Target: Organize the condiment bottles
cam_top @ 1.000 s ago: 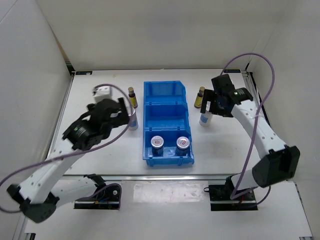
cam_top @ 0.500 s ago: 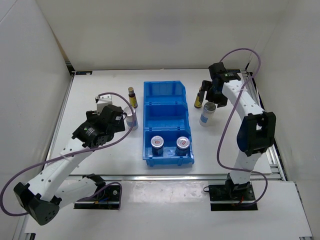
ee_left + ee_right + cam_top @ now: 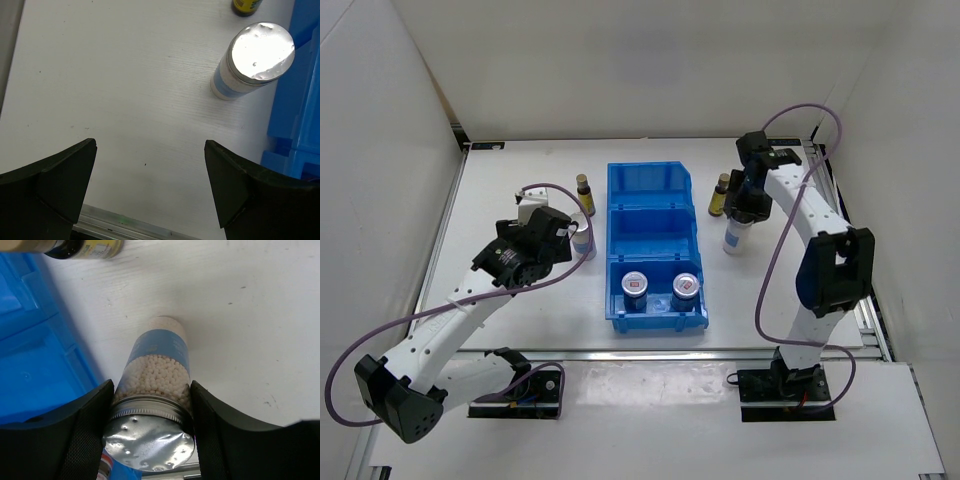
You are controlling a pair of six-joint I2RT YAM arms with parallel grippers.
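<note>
The white bottle should next go up and to the left in the top view with my right gripper, over the side of the bin's empty middle section (image 3: 669,236) (image 3: 42,372). Then my right gripper will lower it and release it there.
My right gripper (image 3: 151,387) is shut on a white cylinder bottle (image 3: 159,355) full of white beads, a finger pressed to each side just under its silvery top; from above the bottle (image 3: 733,238) stands right of the blue bin. An amber yellow-labelled bottle (image 3: 720,195) stands just behind it. My left gripper (image 3: 150,145) is open over bare table, with the other white cylinder (image 3: 252,60) ahead to its right, apart from the fingers. A second amber bottle (image 3: 584,193) stands behind that one. Two silver-lidded jars (image 3: 635,285) (image 3: 687,286) sit in the bin's front compartment.
The blue three-compartment bin (image 3: 655,205) lies in the table's middle between both arms; its wall shows at the edge of the left wrist view (image 3: 300,100) and the right wrist view (image 3: 35,340). White walls enclose the table at the back and sides.
The right gripper has dropped over the right white cylinder and closed on it. The left arm has shifted slightly, its gripper staying open beside the left white cylinder.
</note>
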